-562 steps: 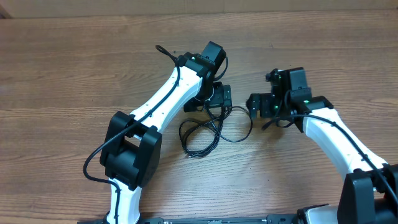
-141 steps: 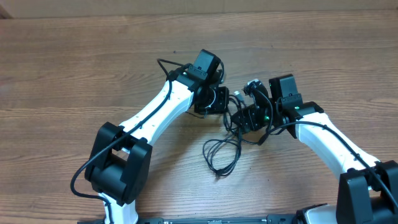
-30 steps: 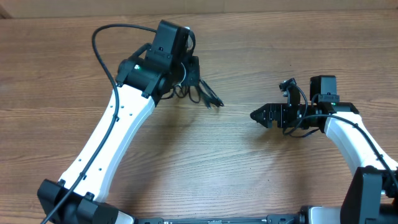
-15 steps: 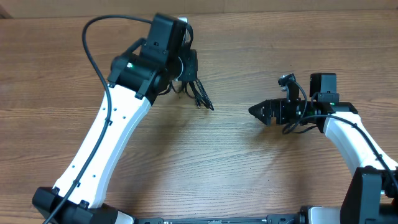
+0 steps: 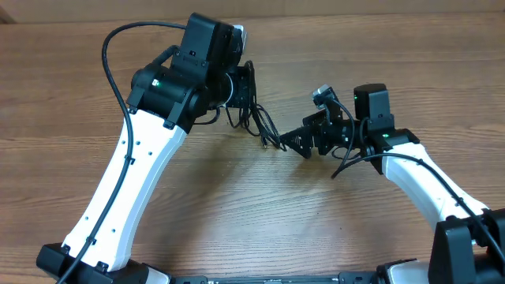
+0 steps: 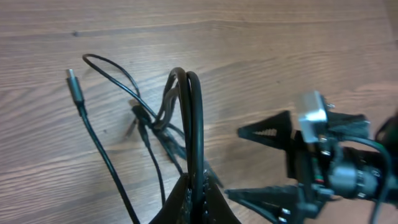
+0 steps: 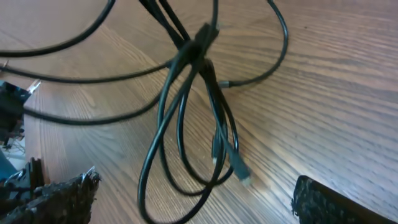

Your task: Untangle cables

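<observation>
Next, my left gripper moves away from my right gripper, to the left in the overhead view, over bare table, and releases the cables, since they hang bunched.
The cables (image 5: pixel 262 126) are thin black cords that hang as a bundle from my left gripper (image 5: pixel 249 88), which is raised above the table and shut on them. In the left wrist view the fingers (image 6: pixel 184 200) pinch a doubled loop of the cables (image 6: pixel 194 118), and a silver-tipped plug (image 6: pixel 74 84) dangles at the left. My right gripper (image 5: pixel 293 145) is open, with its tips right at the bundle's lower end. In the right wrist view the cable loops (image 7: pixel 186 130) and a plug end (image 7: pixel 240 172) hang between its spread fingers (image 7: pixel 59 196).
Bare wooden table (image 5: pixel 371 47) lies all around. Both white arms carry their own thicker black wires (image 5: pixel 110 71). The right gripper's fingers (image 6: pixel 267 130) show at the right of the left wrist view.
My right gripper has moved left, from well apart to the hanging ends of the cables. The left gripper has shut on the cables and risen well up.
</observation>
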